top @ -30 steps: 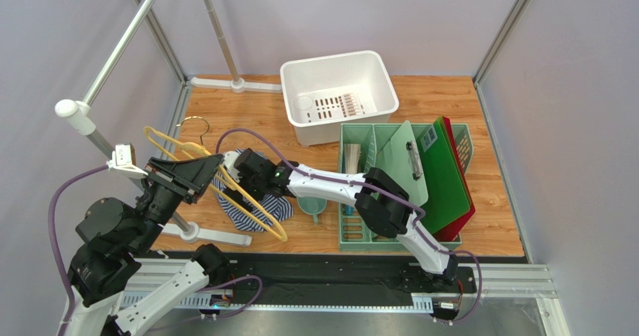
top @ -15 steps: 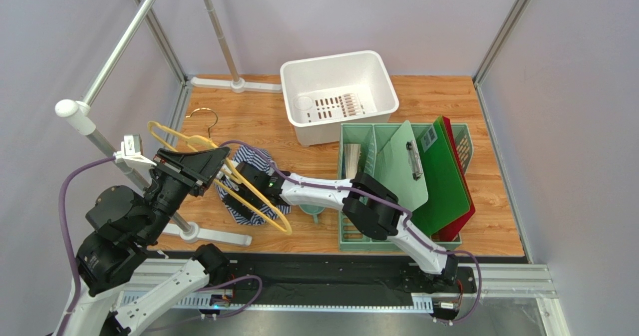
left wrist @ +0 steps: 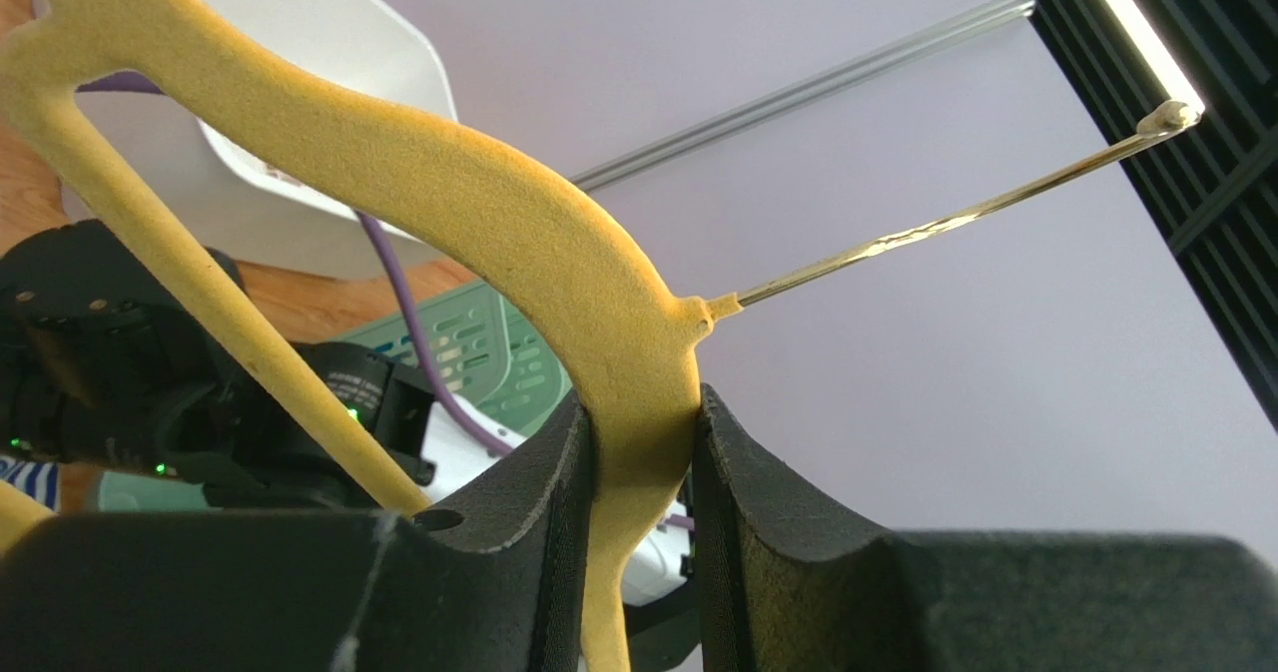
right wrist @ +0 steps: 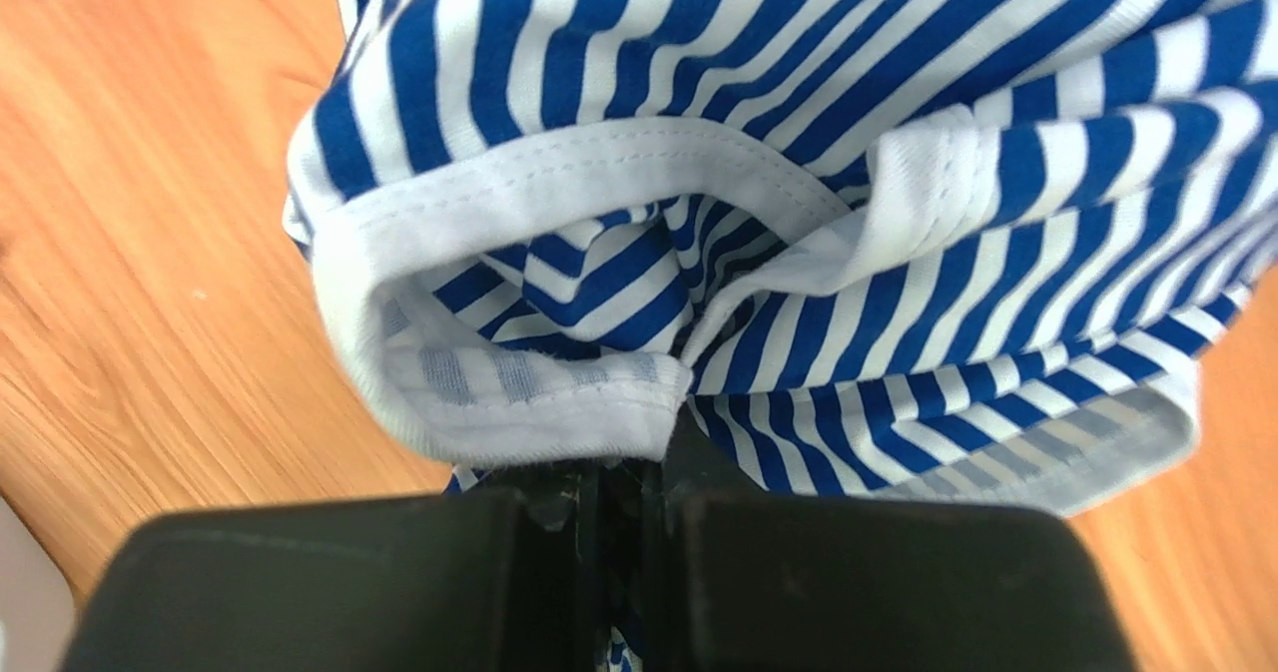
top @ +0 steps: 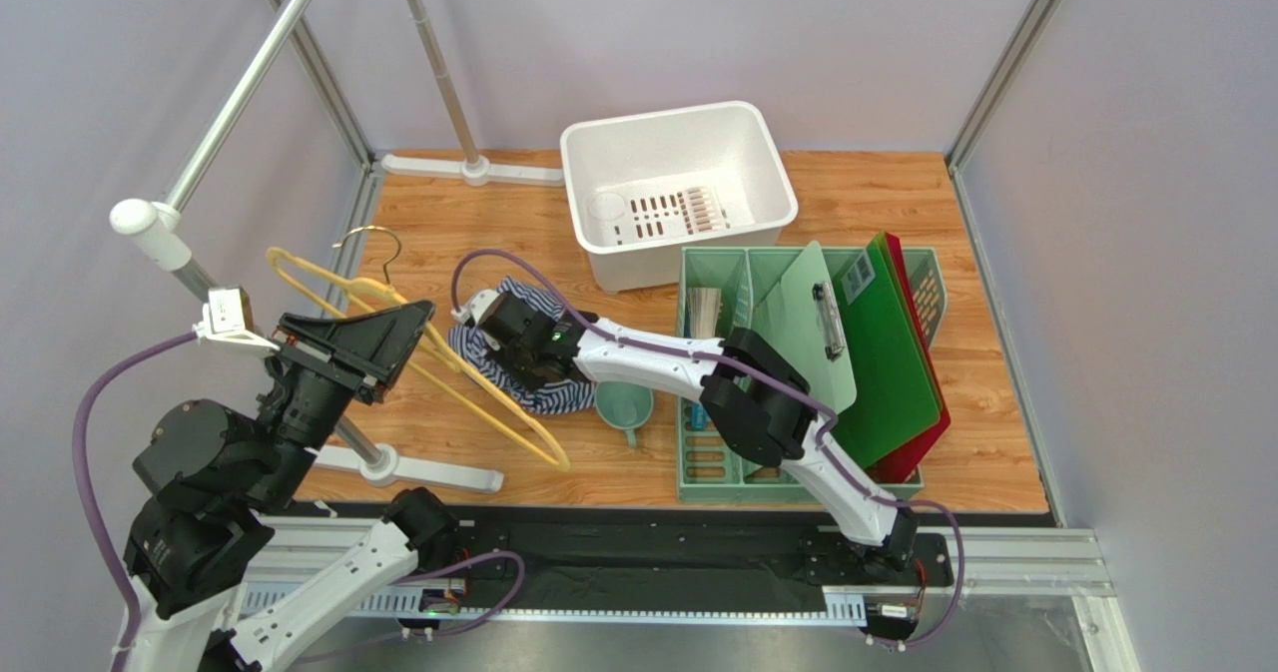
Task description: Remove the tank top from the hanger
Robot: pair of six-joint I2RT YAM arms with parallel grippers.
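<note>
The white basin is outward of my right gripper, which will next lift the tank top, carry it outward over the basin and let go.
The yellow hanger (top: pixel 450 380) is held in the air at the left, its metal hook (top: pixel 368 238) pointing to the far side. My left gripper (top: pixel 393 331) is shut on its neck, and in the left wrist view the black pads (left wrist: pixel 558 478) squeeze the yellow hanger (left wrist: pixel 450 178) just below the hook wire (left wrist: pixel 960 223). The striped tank top (top: pixel 543 380) lies bunched on the table to the right of the hanger's bars. My right gripper (top: pixel 503 328) is on its middle. In the right wrist view the gripper (right wrist: pixel 630 478) is shut on a white-edged fold of the tank top (right wrist: pixel 840 178).
A white basin (top: pixel 765 163) stands at the back. A green rack (top: pixel 717 470) with a clipboard and green and red boards is at the right, and a teal cup (top: pixel 623 407) sits beside the cloth. The grey rail's foot (top: pixel 393 467) and post (top: pixel 225 111) stand at the left.
My right gripper went from open to shut on the tank top's edge. My left gripper kept hold of the hanger and barely moved.
</note>
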